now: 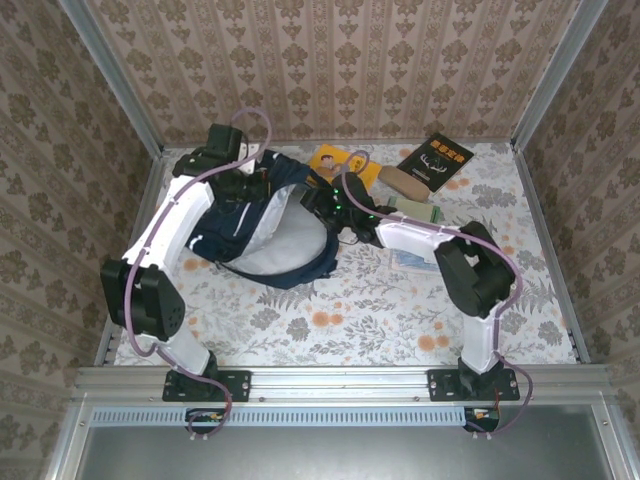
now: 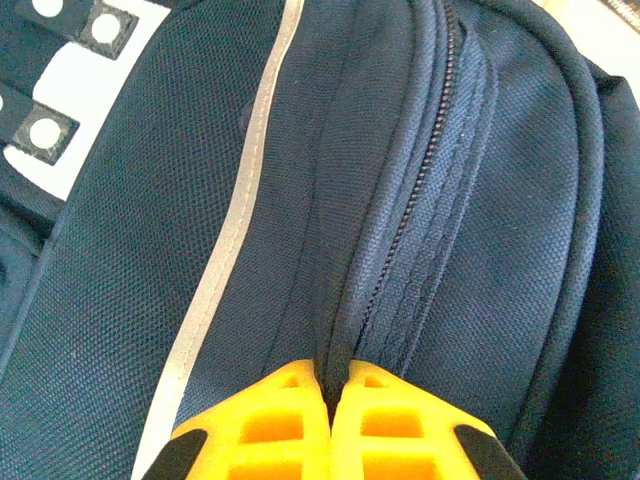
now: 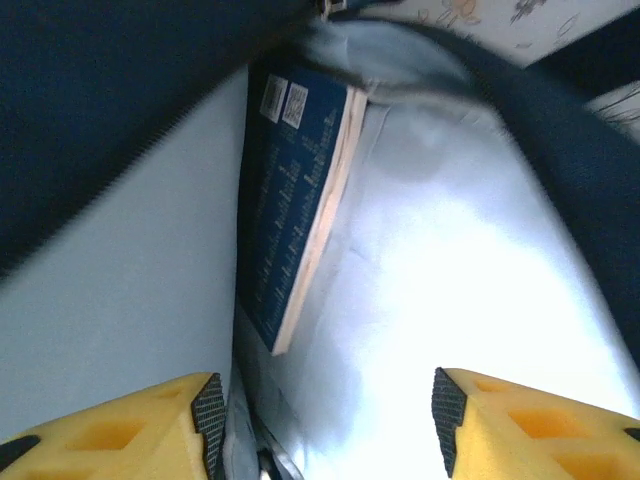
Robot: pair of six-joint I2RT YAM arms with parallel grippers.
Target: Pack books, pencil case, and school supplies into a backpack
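Note:
The dark navy book is already standing inside the bag, so my left gripper will pull the fold of navy fabric (image 2: 336,335) back toward my base next and let it go.
The navy backpack (image 1: 235,215) lies open on the table, its pale lining (image 1: 290,245) facing up. My left gripper (image 2: 335,385) is shut on a fold of its navy fabric beside the zipper, at the bag's top (image 1: 245,180). My right gripper (image 3: 325,420) hangs open at the mouth of the bag (image 1: 335,205), nothing between its fingers. A dark navy book (image 3: 295,200) stands inside against the lining. The yellow-orange book (image 1: 335,165), the black book (image 1: 436,160), a tan oval case (image 1: 400,182), a pale green box (image 1: 420,210) and a light-blue pack (image 1: 408,260) lie on the table.
Patterned walls and metal frame posts close in the table on three sides. The right arm's forearm (image 1: 420,238) stretches over the green box and the light-blue pack. Floral tablecloth (image 1: 350,320) lies bare in front of the backpack.

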